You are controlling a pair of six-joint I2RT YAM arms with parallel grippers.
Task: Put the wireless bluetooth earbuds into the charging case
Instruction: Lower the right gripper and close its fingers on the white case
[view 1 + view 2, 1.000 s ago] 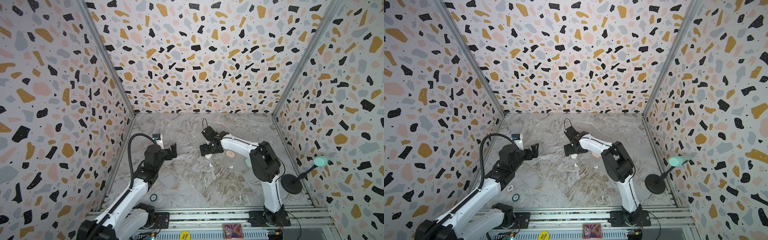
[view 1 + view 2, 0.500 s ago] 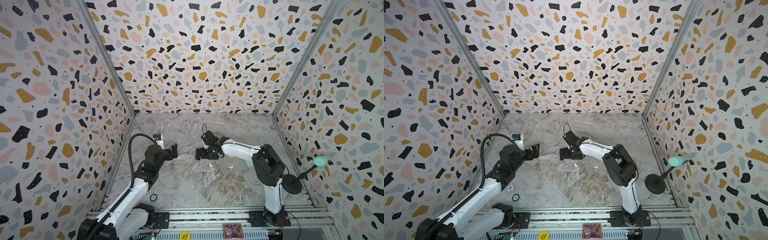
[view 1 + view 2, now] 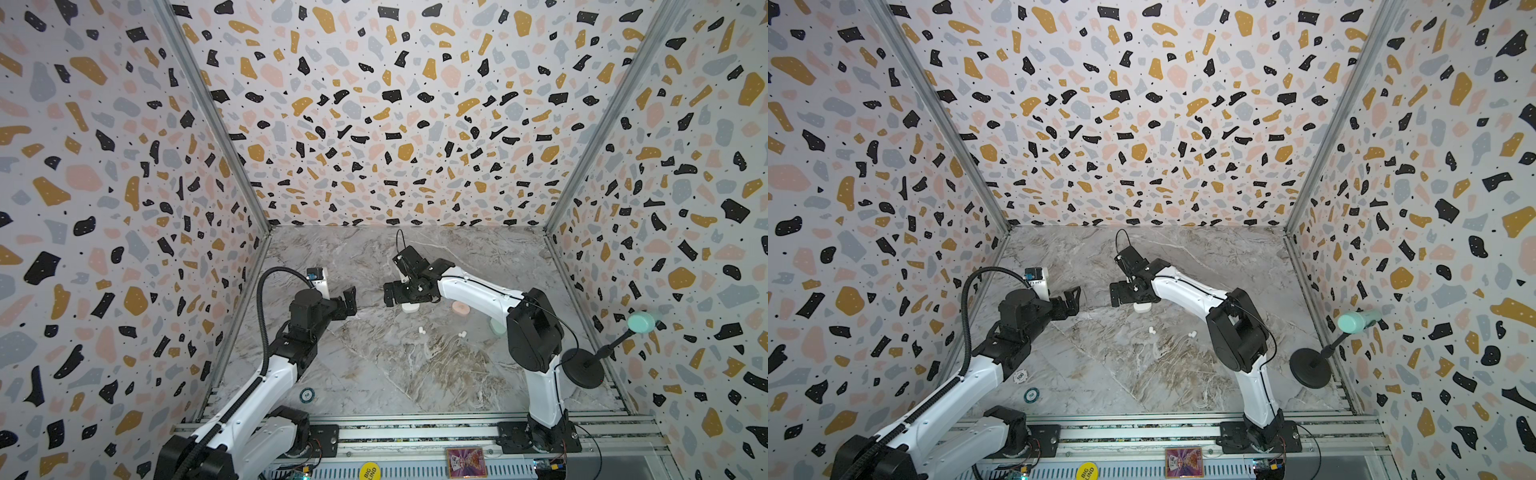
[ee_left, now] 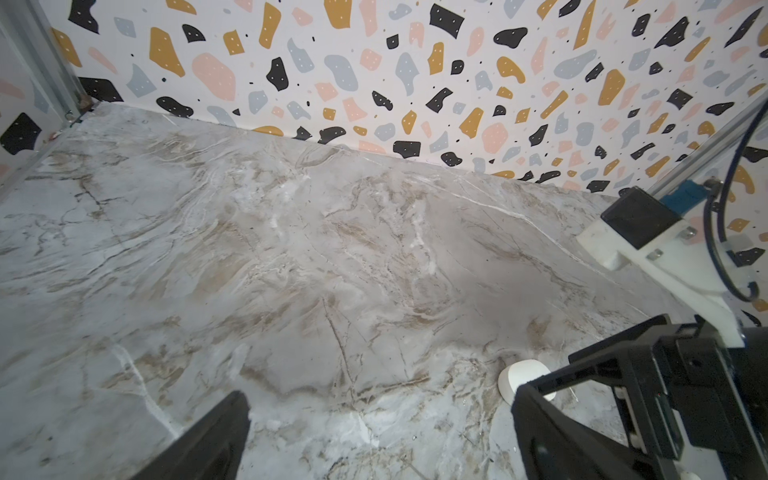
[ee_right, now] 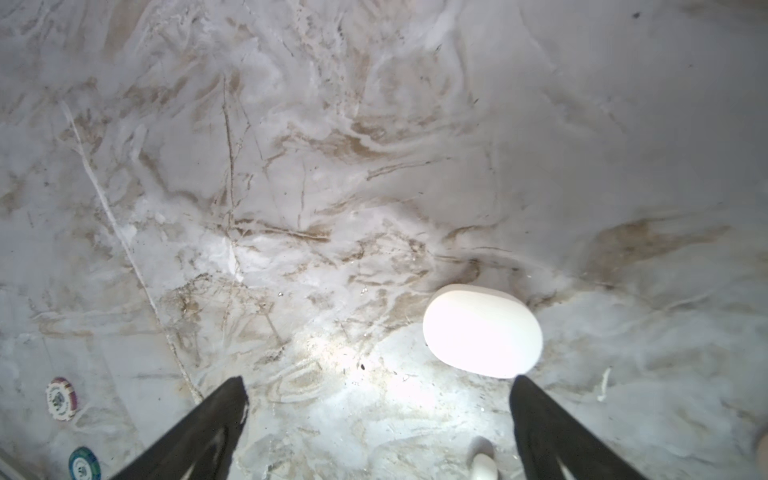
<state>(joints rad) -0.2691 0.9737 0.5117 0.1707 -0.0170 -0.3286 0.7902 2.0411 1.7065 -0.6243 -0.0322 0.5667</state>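
Note:
I will move my right gripper down and away from my left gripper next and close it across the white case's rounded ends, because the case is below, outside my fingers.
A white oval charging case [image 3: 409, 308] [image 3: 1142, 307] lies shut on the marble floor, just under my right gripper [image 3: 390, 293] [image 3: 1115, 294]. In the right wrist view the case [image 5: 482, 330] sits just ahead of one fingertip, outside the open jaws of the right gripper [image 5: 378, 415]. Two white earbuds [image 3: 422, 331] [image 3: 461, 333] lie loose nearer the front; one earbud [image 5: 482, 465] shows by the same finger. My left gripper [image 3: 349, 299] [image 4: 378, 436] hangs open and empty, facing the right one, with the case [image 4: 523, 376] off to its side.
A pink case [image 3: 460, 308] lies right of the white one. A mint case [image 3: 496, 328] is partly hidden behind the right arm. Poker chips [image 3: 1019, 376] [image 3: 1031, 395] lie near the left arm's base. A black stand with a mint cylinder [image 3: 640, 322] is at the right wall.
My right gripper has risen a little above the white case, and its fingers still point down toward the marble floor. The left arm has not moved.

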